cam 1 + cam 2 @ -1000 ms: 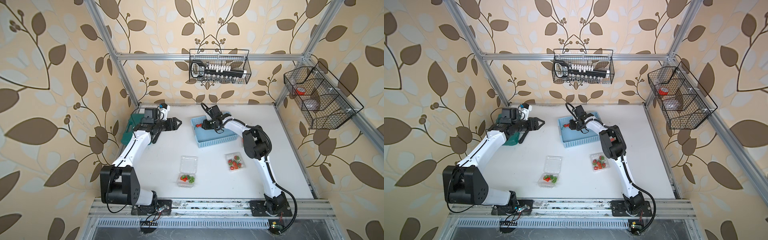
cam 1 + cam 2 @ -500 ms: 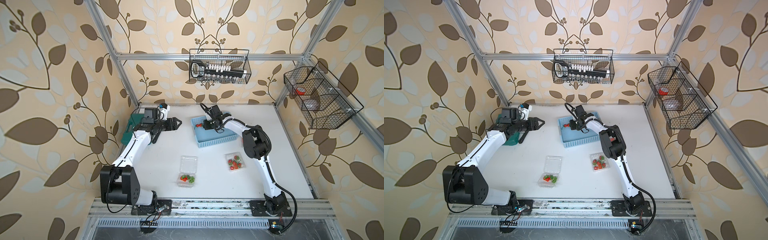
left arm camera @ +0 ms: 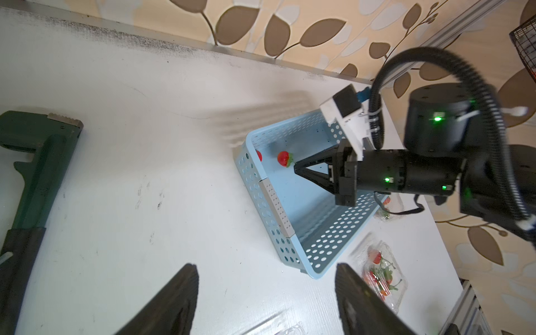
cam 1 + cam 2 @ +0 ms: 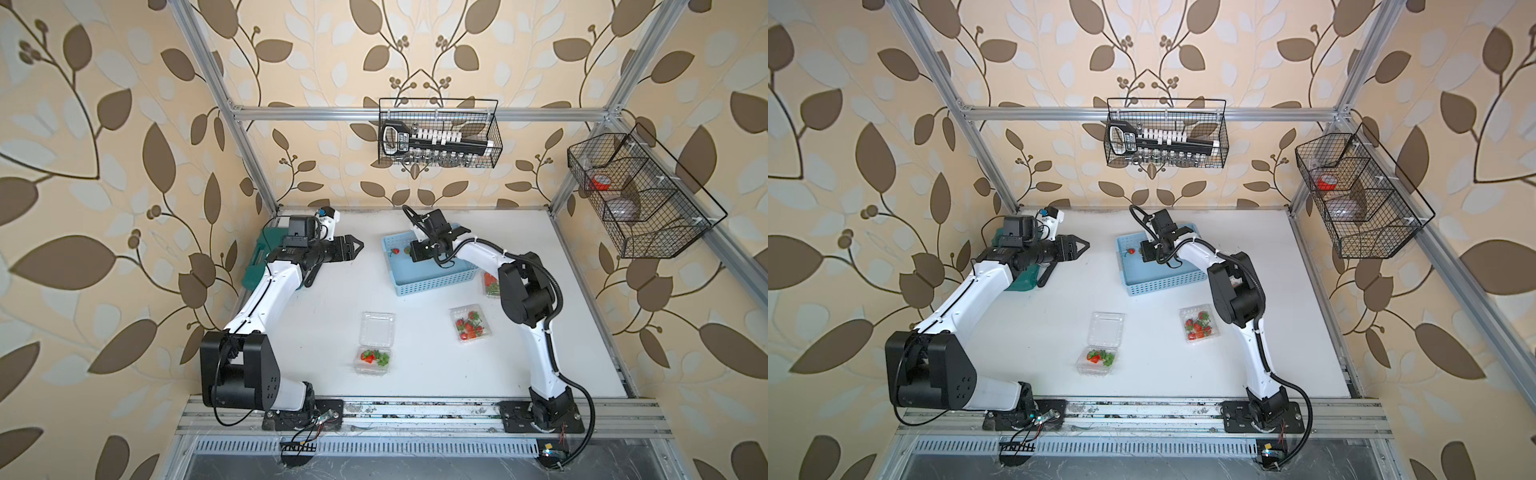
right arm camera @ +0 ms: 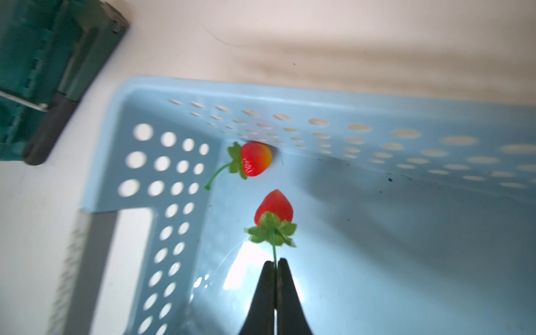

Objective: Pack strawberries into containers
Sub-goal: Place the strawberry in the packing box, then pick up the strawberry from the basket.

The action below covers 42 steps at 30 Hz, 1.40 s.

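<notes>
The robot should next raise its right gripper over the basket's side, swing it back, lower it and let go of the strawberry's stem in the open container (image 4: 372, 362), which has space beside its few strawberries.
Two strawberries lie in the far left corner of the light blue basket (image 5: 377, 101). My right gripper (image 5: 275, 262) is shut on the thin green stem of one strawberry (image 5: 274, 207); the other strawberry (image 5: 255, 159) rests against the basket wall. In both top views the right gripper (image 4: 412, 251) reaches into the basket (image 4: 1163, 284). My left gripper (image 3: 266, 278) is open and holds nothing, hovering over bare table left of the basket (image 4: 360, 245). An open container (image 4: 372, 357) holds a few strawberries. A shut container (image 4: 470, 325) is full. A third container (image 4: 490, 284) is partly hidden by the right arm.
A dark green tool case (image 4: 259, 266) lies at the back left, under the left arm. Two black wire baskets hang on the walls, one at the back (image 4: 438, 139) and one on the right (image 4: 640, 199). The aluminium frame rail (image 4: 415, 409) runs along the front edge.
My right gripper has closed on a strawberry's stem inside the basket. The right arm has visibly shifted, its gripper rising a little, and the left gripper stays as it was.
</notes>
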Each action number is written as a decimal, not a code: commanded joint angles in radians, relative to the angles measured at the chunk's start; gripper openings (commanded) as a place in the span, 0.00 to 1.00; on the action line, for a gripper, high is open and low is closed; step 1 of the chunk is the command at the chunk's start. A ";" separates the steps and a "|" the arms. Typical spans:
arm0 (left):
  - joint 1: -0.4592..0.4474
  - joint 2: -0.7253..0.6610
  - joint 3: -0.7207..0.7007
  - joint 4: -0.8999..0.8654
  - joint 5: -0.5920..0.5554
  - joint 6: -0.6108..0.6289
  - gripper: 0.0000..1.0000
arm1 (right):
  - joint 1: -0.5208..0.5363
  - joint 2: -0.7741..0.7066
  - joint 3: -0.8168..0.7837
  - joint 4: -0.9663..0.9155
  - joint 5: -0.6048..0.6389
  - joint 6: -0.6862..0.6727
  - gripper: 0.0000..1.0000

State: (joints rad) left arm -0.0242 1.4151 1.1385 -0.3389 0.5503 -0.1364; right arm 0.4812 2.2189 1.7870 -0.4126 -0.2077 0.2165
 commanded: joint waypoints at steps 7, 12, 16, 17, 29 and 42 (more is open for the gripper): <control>0.012 -0.021 -0.006 0.013 0.027 0.009 0.76 | 0.150 -0.391 -0.323 0.100 -0.046 0.010 0.00; 0.012 -0.021 -0.005 0.012 0.022 0.010 0.76 | 0.324 -0.516 -0.489 0.099 -0.113 0.017 0.00; 0.010 -0.021 -0.005 0.013 0.023 0.008 0.76 | 0.459 -0.514 -0.546 0.038 -0.116 0.009 0.00; 0.012 -0.020 -0.005 0.013 0.024 0.008 0.76 | 0.478 -0.508 -0.555 0.036 -0.128 0.015 0.00; 0.012 -0.031 -0.005 0.014 0.030 0.008 0.76 | 0.623 -0.390 -0.526 -0.070 -0.093 -0.050 0.02; 0.011 -0.037 -0.005 0.015 0.029 0.006 0.76 | 0.637 -0.381 -0.470 -0.142 -0.007 -0.113 0.34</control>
State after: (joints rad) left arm -0.0242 1.4151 1.1385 -0.3389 0.5507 -0.1364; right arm 1.1168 1.8553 1.2781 -0.5133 -0.2649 0.1349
